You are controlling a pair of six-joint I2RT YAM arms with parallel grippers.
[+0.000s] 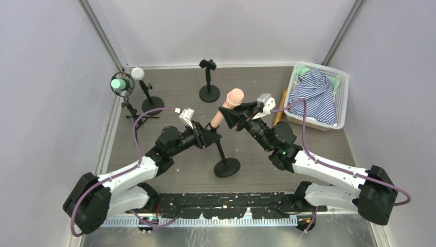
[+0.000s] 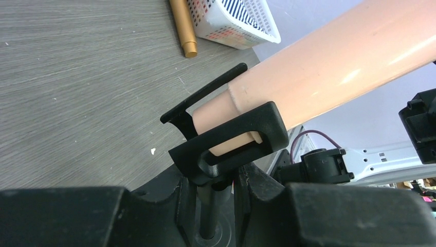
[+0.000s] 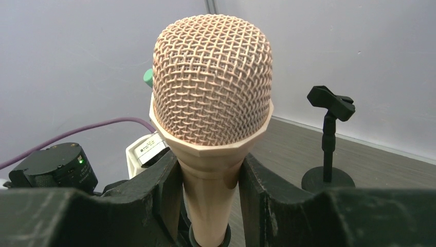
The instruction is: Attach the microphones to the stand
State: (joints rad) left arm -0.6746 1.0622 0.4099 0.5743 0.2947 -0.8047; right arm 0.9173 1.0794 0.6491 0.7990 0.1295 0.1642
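Note:
Next, the right gripper pushes the peach-pink microphone's neck toward the clip and then releases it, since the microphone's lower end already sits inside the black clip (image 1: 211, 127).
The peach-pink microphone (image 1: 232, 100) stands tilted with its lower end inside the black clip (image 2: 231, 139) of the centre stand (image 1: 226, 167). My right gripper (image 1: 234, 116) is shut on its neck just below the mesh head (image 3: 212, 82). My left gripper (image 1: 212, 136) is shut on the stand's post (image 2: 216, 200) right under the clip. The mint green microphone (image 1: 120, 83) and the white microphone (image 1: 138, 73) sit on stands at the back left. The golden-brown microphone (image 1: 280, 108) lies on the table beside the basket, and also shows in the left wrist view (image 2: 184, 28).
An empty black stand (image 1: 209, 77) with a round base stands at the back centre, and shows in the right wrist view (image 3: 329, 139). A white basket (image 1: 340, 82) holding a striped cloth sits at the back right. Grey walls close in the table.

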